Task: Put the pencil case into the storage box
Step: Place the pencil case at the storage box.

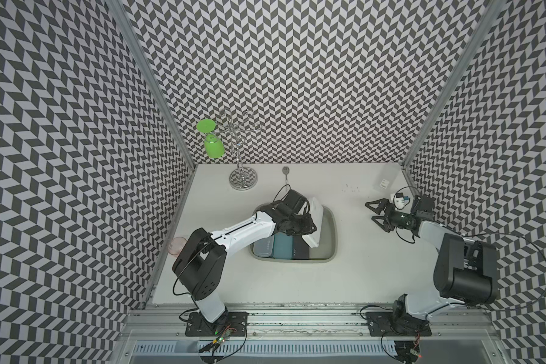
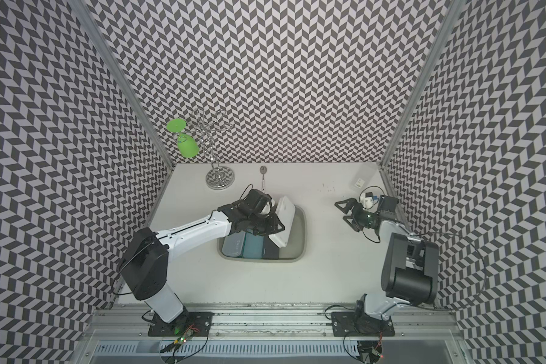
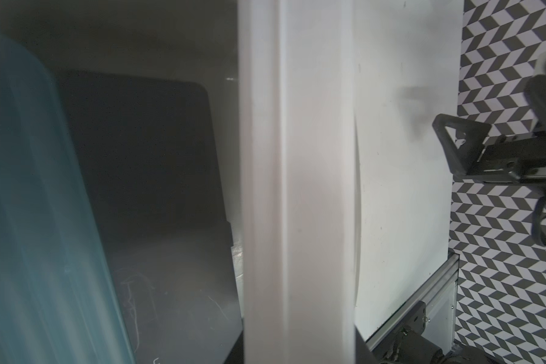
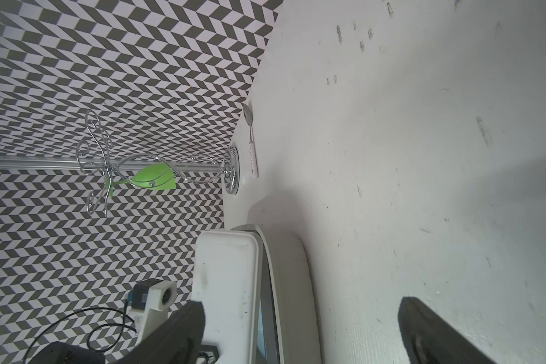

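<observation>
I will lower my left gripper and release the white pencil case [image 1: 316, 217] on the still bare part of the storage box's bottom beside the black case.
The white pencil case [image 1: 316, 217] [image 2: 285, 219] hangs tilted on its long edge over the storage box [image 1: 333, 234] [image 2: 302, 234], a grey-olive tub in the middle of the table. My left gripper [image 1: 298, 226] [image 2: 269, 225] is shut on it; in the left wrist view the pencil case [image 3: 297, 189] fills the span between the jaws. Inside the storage box lie a grey-blue case [image 1: 263, 247], a teal case [image 1: 282, 247] [image 3: 29, 189] and a black case [image 1: 301, 250] [image 3: 155, 189]. My right gripper [image 1: 370, 211] [image 2: 340, 210] [image 4: 301, 302] stands open and empty to the box's right.
A chrome stand [image 1: 241, 164] holding a green glass [image 1: 214, 147] stands at the back left. A spoon [image 1: 286, 175] lies behind the box. A pink glass [image 1: 177, 245] sits by the left wall, and a small tag [image 1: 383, 183] at the back right.
</observation>
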